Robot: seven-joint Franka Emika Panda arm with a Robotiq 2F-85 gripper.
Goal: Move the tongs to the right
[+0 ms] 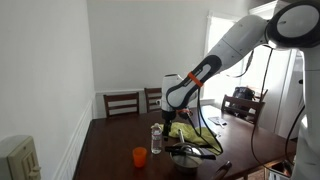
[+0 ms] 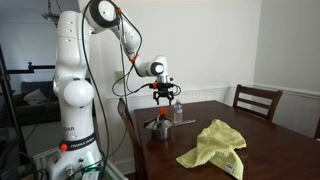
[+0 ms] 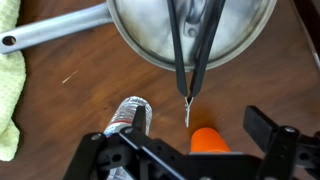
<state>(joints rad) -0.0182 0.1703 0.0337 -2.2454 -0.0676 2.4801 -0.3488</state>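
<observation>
I should lower my gripper onto the tongs' joined end (image 3: 188,97) next and close on it, because that end sticks out over the pot's rim between the lines of my open fingers.
The long black tongs (image 3: 190,50) lie across the steel pot (image 3: 140,40), and their joined end sticks out over the rim toward my gripper. My gripper (image 3: 185,140) hovers above the table near that end. Its fingers are spread wide apart, with nothing between them. In both exterior views the gripper (image 1: 168,119) (image 2: 163,97) hangs over the table beside the pot (image 1: 183,156) (image 2: 159,127). The tongs can be seen lying across the pot in those views.
A clear plastic bottle (image 3: 130,115) (image 1: 156,138) (image 2: 178,110) and an orange cup (image 3: 210,140) (image 1: 139,156) stand close to the pot. A yellow cloth (image 1: 196,136) (image 2: 214,146) lies on the wooden table (image 3: 90,90). A short dark utensil (image 1: 222,167) lies near the table's edge. Chairs (image 1: 122,102) stand behind the table.
</observation>
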